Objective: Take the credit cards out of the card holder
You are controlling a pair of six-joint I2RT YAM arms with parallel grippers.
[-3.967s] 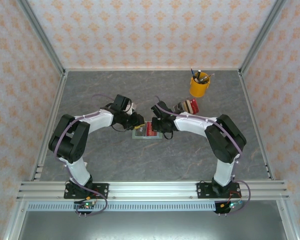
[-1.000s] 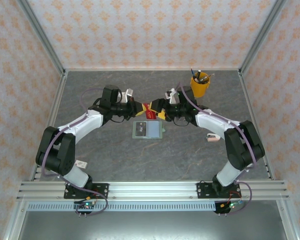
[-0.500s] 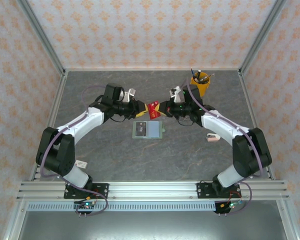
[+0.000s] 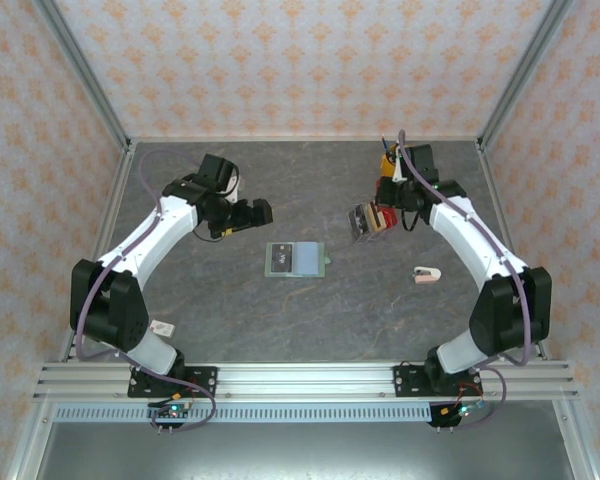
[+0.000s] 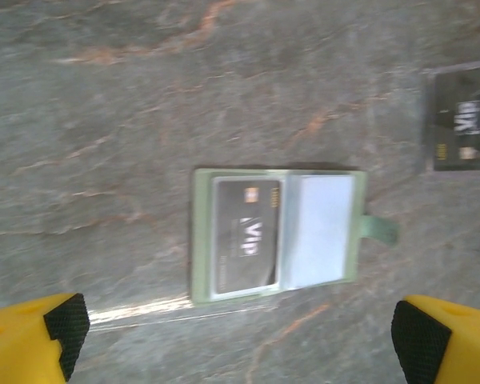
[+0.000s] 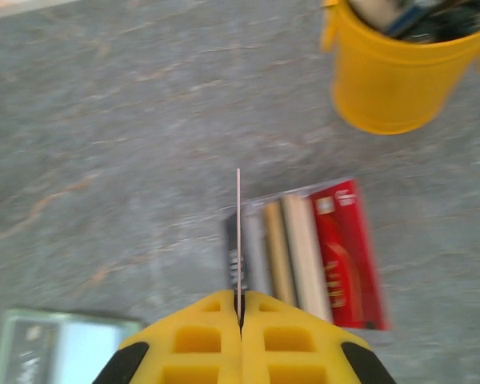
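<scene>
The dark-card end of the clear rack is below. My right gripper should next lower the credit card there and let it go where other cards stand upright.
The card holder (image 4: 296,259) lies open and flat at the table's middle, pale green with a light blue inside. In the left wrist view a dark credit card (image 5: 244,232) sits in the left pocket of the card holder (image 5: 200,240). My left gripper (image 4: 242,215) hangs open to the holder's upper left, its yellow fingers (image 5: 32,336) wide apart with nothing between them. My right gripper (image 6: 240,308) is shut on a thin credit card (image 6: 238,232) seen edge-on, above the left end of a clear rack (image 6: 312,256). The right gripper (image 4: 388,197) hovers over that rack.
The clear rack (image 4: 370,218) holds dark, tan, cream and red cards upright. A yellow cup (image 4: 400,168) of pens stands just behind it. A small white and red item (image 4: 426,273) lies to the right, and a white card (image 4: 162,326) by the left arm's base.
The left gripper let go of the card both grippers held, opened wide and drew back left. The right gripper carried the card right, over the rack.
</scene>
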